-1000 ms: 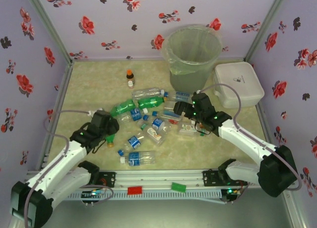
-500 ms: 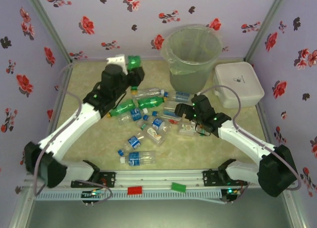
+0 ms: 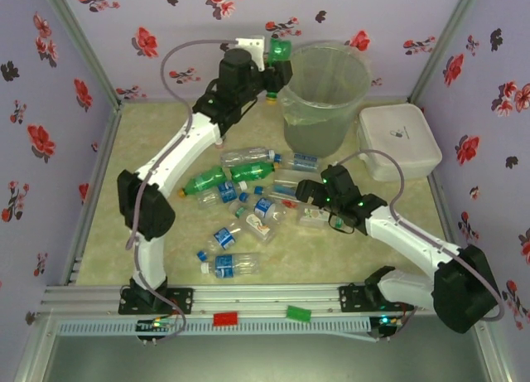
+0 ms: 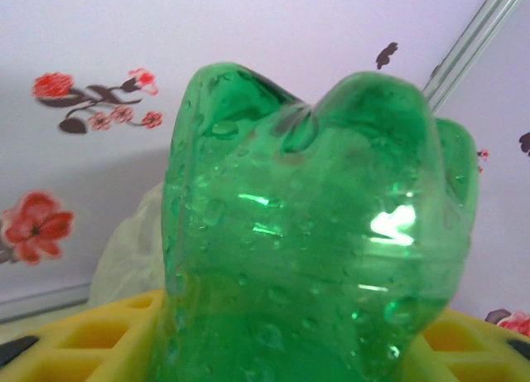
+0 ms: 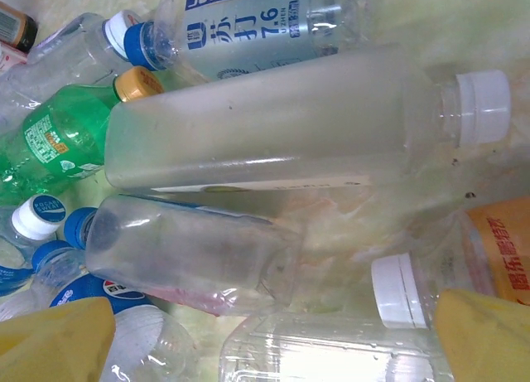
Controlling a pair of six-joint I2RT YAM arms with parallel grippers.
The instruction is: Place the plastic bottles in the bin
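The green bottle [image 3: 281,49] still hangs beside the bin's rim, outside the bin's opening. It goes sideways over the bin's opening [image 3: 330,74] next in my left gripper, which then releases it.
My left gripper [image 3: 276,65] is raised beside the left rim of the bin [image 3: 325,88], shut on a green plastic bottle [image 3: 281,49]. In the left wrist view that green bottle [image 4: 315,233] stands between the yellow pads [image 4: 58,340], with the bin's bag [image 4: 124,249] behind it. Several more plastic bottles [image 3: 248,195] lie in a pile mid-table, two of them green [image 3: 204,181]. My right gripper [image 3: 310,201] hangs open low over the pile's right side. Between its yellow fingertips [image 5: 50,340] lies a clear bottle [image 5: 331,353], with a frosted white-capped bottle [image 5: 281,125] beyond.
A white lidded box [image 3: 399,140] sits right of the bin. A small brown orange-capped bottle [image 3: 217,130] stands behind the pile. Floral walls close in the back and both sides, and a metal rail [image 3: 265,299] runs along the front.
My left arm has swung from the table's front left up to the bin's rim, carrying the green bottle. The right arm has barely moved.
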